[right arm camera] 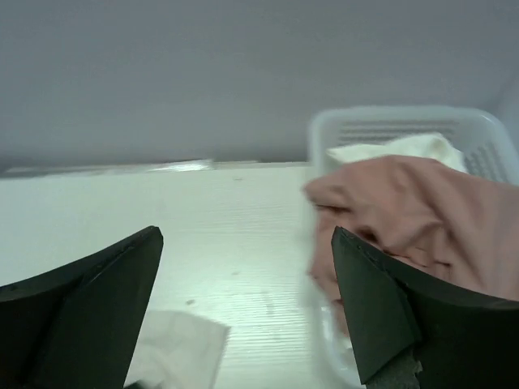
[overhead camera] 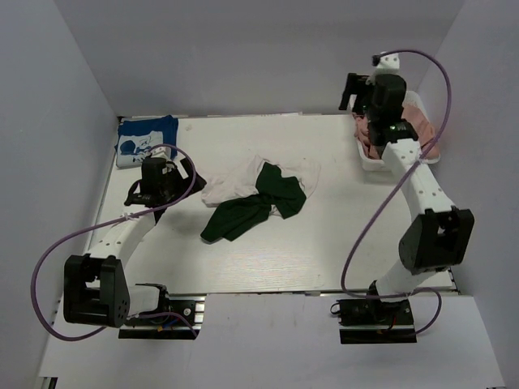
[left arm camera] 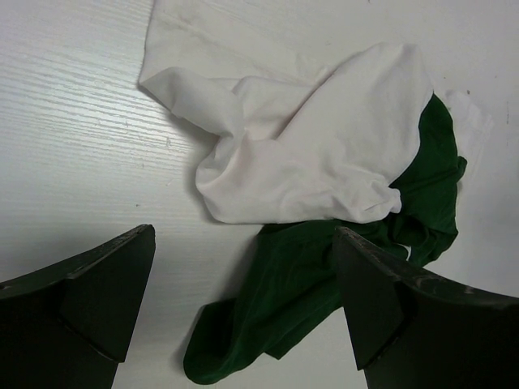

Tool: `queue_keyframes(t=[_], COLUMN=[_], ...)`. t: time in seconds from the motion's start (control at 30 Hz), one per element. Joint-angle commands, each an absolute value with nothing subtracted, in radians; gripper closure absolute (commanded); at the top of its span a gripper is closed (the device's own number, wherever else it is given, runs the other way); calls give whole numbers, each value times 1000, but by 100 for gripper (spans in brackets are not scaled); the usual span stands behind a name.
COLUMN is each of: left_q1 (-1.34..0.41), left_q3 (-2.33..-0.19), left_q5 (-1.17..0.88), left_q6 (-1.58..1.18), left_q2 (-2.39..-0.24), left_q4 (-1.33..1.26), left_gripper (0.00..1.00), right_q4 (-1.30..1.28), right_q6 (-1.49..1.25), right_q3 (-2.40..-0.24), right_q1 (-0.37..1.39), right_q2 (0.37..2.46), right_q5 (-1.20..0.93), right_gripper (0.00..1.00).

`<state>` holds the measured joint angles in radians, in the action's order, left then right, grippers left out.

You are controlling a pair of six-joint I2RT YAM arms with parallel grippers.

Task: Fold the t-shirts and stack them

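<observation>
I will next move my left gripper down and back to close on the green sleeve's near end, which juts out from the white part.
A crumpled white t-shirt with dark green sleeves (overhead camera: 258,194) lies in the middle of the table. In the left wrist view its white part (left arm camera: 308,154) sits over the green part (left arm camera: 316,284). My left gripper (overhead camera: 185,172) hovers just left of it, open (left arm camera: 243,235), with nothing between the fingers. A folded blue t-shirt with white print (overhead camera: 146,139) lies at the back left. A dusty pink t-shirt (right arm camera: 405,211) hangs over the rim of the white basket (right arm camera: 405,121), with a white t-shirt (right arm camera: 397,150) behind it. My right gripper (overhead camera: 350,99) is raised by the basket, open (right arm camera: 247,235) and empty.
The white mesh basket (overhead camera: 375,164) stands at the back right against the wall. Grey walls close in the table on the left, back and right. A corner of white cloth (right arm camera: 174,348) shows low in the right wrist view.
</observation>
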<state>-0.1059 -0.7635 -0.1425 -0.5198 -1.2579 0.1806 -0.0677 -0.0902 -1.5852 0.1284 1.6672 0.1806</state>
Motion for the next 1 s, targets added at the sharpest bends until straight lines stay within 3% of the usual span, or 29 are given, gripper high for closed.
queue_keyframes(t=[0.0, 0.23, 0.37, 0.47, 0.73, 0.8, 0.9, 0.93, 0.97], left_q1=[-101, -110, -129, -153, -218, -233, -261, -273, -273], left_q3=[-784, -807, -601, -490, -446, -446, -494, -523, -538], left_q5=[-146, -110, -305, -324, -255, -245, -209, -198, -180], left_q6=[-509, -534, -534, -554, -569, -578, -578, -578, -578], left_q2=[-1213, -1261, -1180, -1098, -1152, -1208, -1282, -1307, -1351], left_q4=[193, 318, 182, 167, 167, 134, 124, 124, 124], left_gripper=[0, 0, 0, 0, 0, 4, 20, 30, 49], right_q4=[-78, 29, -72, -37, -12, 21, 47, 66, 71], right_q6=[-11, -103, -224, -262, -308, -310, -319, -324, -336], right_q3=[-1485, -1148, -1042, -905, -836, -838, -857, -861, -867], right_q1=[241, 446, 521, 584, 692, 707, 732, 732, 733], right_q2=[1597, 1459, 1462, 1416, 1480, 1517, 1583, 1592, 1624], right_q5=[167, 158, 157, 172, 195, 222, 251, 265, 281], right_gripper=[10, 10, 10, 10, 10, 10, 10, 10, 10])
